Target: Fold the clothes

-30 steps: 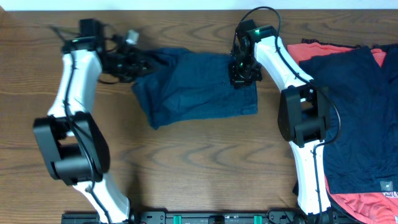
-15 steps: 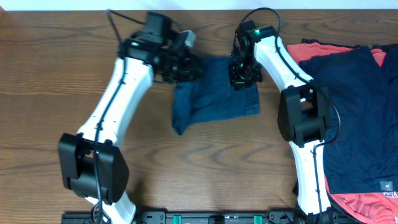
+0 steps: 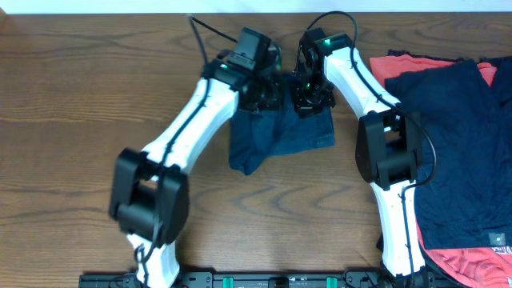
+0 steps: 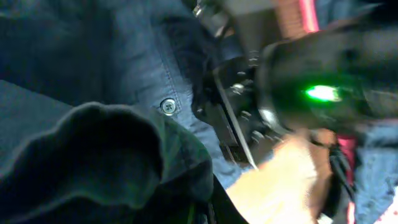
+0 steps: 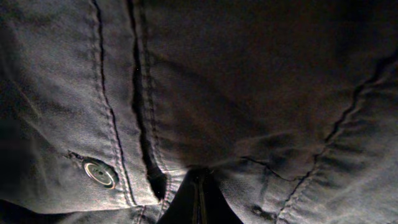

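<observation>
The garment's flat part is below on that side, so my left gripper will next move down to the right in the overhead view and let go of the garment's carried edge.
A dark navy garment lies at the table's middle back, its left part folded over to the right. My left gripper is shut on the garment's carried edge, which bunches over its fingers in the left wrist view. My right gripper is shut and pressed on the cloth inside the garment's right edge, pinning it to the table; seams and a button fill the right wrist view. The two grippers are close together. A pile of navy and coral-red clothes lies at the right.
The pile at the right reaches the table's right edge and front, with a small tag on it. The right arm with its green light shows close by in the left wrist view. Bare wood table lies to the left.
My left gripper has swept right across the table carrying the garment's left edge, folding it over toward my right gripper. The garment now looks much narrower. My right gripper has not moved.
</observation>
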Robot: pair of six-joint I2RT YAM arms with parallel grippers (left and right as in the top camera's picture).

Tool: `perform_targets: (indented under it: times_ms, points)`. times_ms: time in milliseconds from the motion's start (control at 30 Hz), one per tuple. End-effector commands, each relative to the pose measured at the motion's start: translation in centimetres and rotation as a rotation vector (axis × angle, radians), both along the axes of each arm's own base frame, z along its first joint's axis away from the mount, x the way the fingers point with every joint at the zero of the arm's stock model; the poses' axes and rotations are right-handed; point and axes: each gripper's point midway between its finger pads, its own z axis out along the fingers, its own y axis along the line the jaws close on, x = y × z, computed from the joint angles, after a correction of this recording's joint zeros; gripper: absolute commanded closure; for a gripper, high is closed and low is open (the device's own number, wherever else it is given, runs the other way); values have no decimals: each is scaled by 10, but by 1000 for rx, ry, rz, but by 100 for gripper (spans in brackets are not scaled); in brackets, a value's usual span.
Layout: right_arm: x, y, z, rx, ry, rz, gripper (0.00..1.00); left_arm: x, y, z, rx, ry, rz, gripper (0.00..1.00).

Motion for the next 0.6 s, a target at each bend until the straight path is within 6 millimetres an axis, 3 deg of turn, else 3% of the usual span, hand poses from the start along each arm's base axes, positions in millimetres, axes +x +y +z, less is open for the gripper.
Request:
perform_targets:
  times_ms: [0,133,300,433,567]
  points:
    - [-1,6,-3,8,2,25,99,-3,-13,-29,18,49,5,94]
    - [0,6,-3,9,0,25,99,-5,-41,-35,-20,21,-47,94]
    - [0,6,-3,8,-1,25,99,-12,-66,-30,-44,-23,-98,94]
    - [0,5,-4,-2,-4,26,99,-16,-76,-28,-46,-45,-116,94]
    - [0,5,-4,-2,-4,25,99,-12,-74,-30,-12,-69,-98,94]
